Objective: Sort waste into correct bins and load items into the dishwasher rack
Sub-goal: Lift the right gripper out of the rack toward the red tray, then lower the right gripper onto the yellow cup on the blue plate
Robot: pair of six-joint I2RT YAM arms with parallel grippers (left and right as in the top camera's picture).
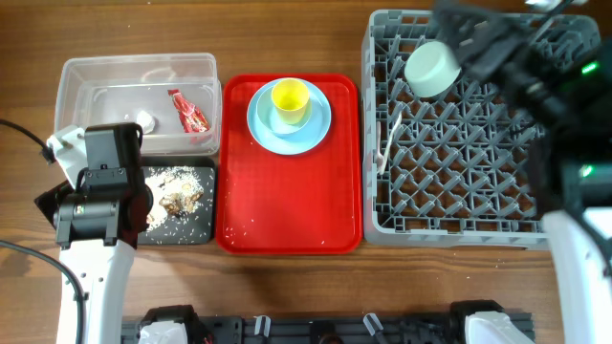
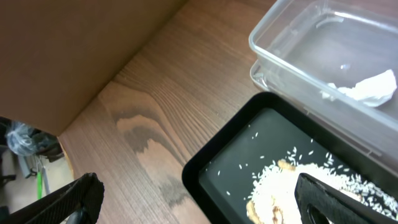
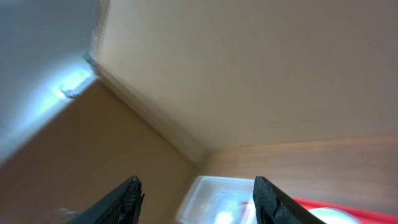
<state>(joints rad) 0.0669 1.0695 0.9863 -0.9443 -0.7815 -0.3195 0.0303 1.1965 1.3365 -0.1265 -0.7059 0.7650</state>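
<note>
The yellow cup's rim sits below my right gripper, to its left in the overhead view. The gripper should next swing away from the rack, then tilt down there.
The clear tub holds the red-and-white wrapper and the white tissue; the tissue also shows in the left wrist view. The black tray holds brownish food scraps with white crumbs. My left gripper is open and empty over the black tray's left edge. The light blue plate with the yellow cup sits on the red tray. The grey rack holds the pale bowl and white cutlery. My right gripper is open and empty, tilted up above the rack.
The flat red tray lies between the bins and the rack, with a few crumbs on it. My left arm covers part of the black tray. My right arm is blurred over the rack's far right.
</note>
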